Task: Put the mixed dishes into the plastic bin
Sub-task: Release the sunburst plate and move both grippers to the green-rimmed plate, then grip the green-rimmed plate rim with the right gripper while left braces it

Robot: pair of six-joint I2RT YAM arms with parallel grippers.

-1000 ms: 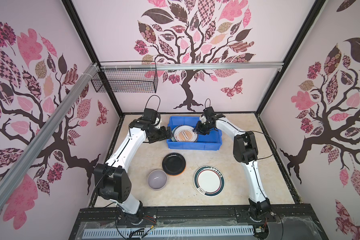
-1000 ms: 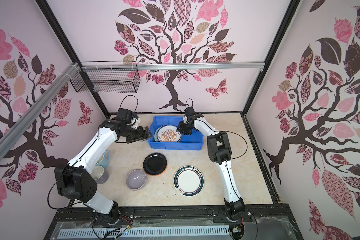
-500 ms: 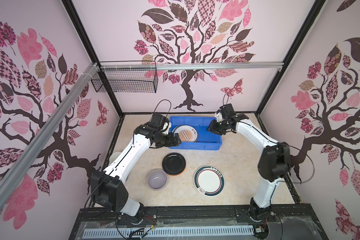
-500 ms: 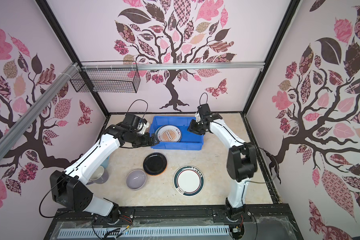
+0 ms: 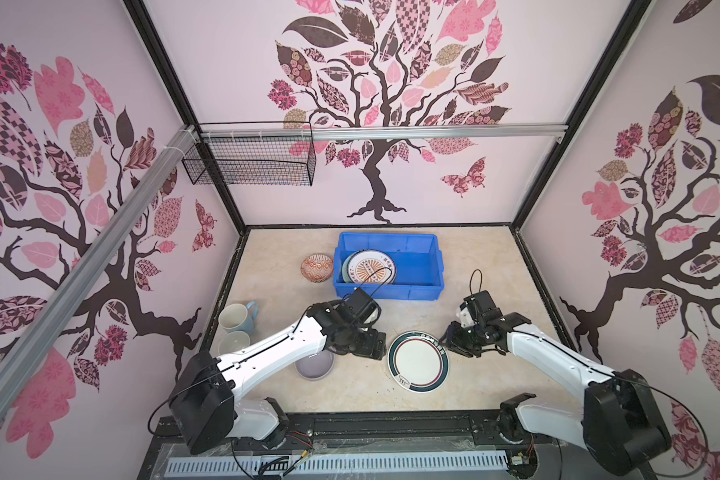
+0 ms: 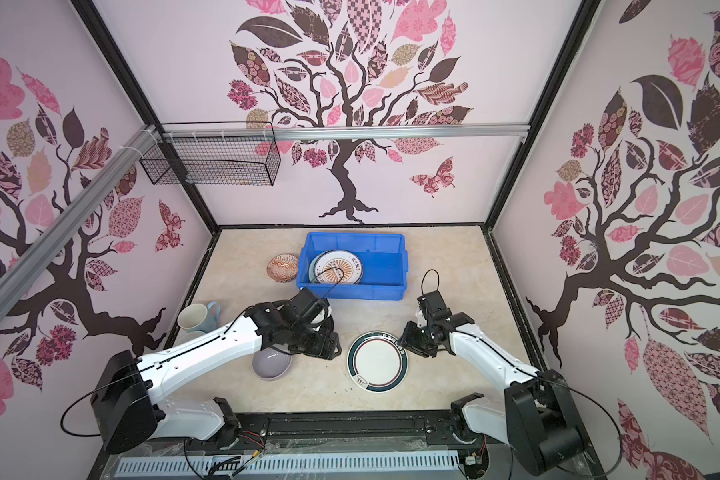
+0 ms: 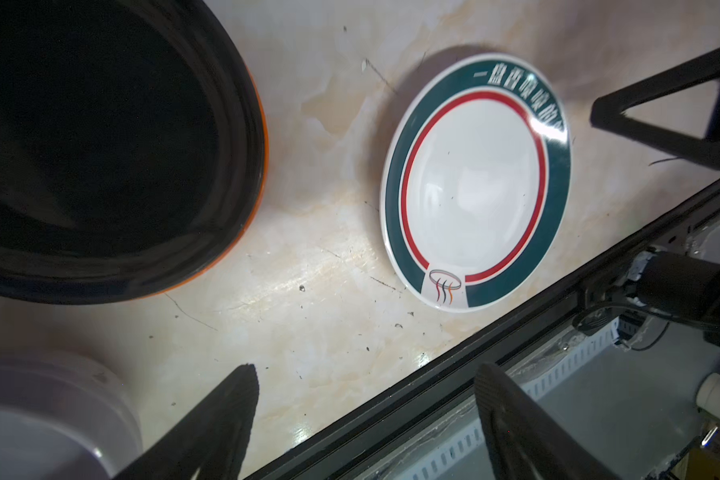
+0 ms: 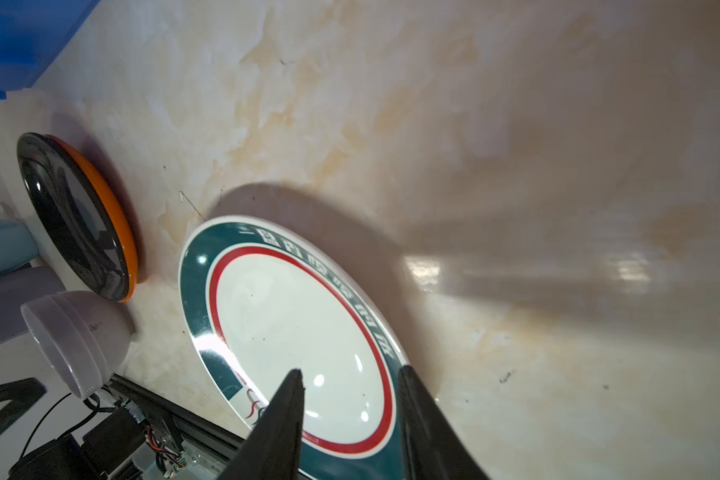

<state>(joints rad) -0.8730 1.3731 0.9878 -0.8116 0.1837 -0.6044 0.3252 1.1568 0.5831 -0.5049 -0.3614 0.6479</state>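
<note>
My right gripper should next move down onto the white plate's nearest rim (image 5: 448,359) (image 8: 395,358), so that the rim comes between its open fingers, because the raised rim shows a shadow beneath it.
The blue plastic bin (image 5: 416,243) stands at the back with the orange-sunburst plate (image 5: 371,269) leaning inside it. An orange-patterned bowl (image 5: 316,268) sits on the table just left of the bin. My left gripper (image 7: 364,374) is open and empty, low beside the black plate with the orange underside (image 7: 100,145), which the arm hides in both top views. The lavender bowl (image 5: 312,368) lies partly under that arm. My right gripper (image 8: 350,372) is open, with its fingers straddling the rim of a white plate with a dark green band (image 5: 417,361).
Two pastel mugs (image 5: 237,318) stand by the left wall. A black wire basket (image 5: 250,164) hangs on the back wall. The black front rail (image 7: 454,374) runs close to the left gripper. Bare table lies between the bin and the plates.
Both arms have swung from the bin to the front of the table. The left gripper now hangs by the black plate and the right at the green-banded plate. The patterned bowl and mugs are uncovered.
</note>
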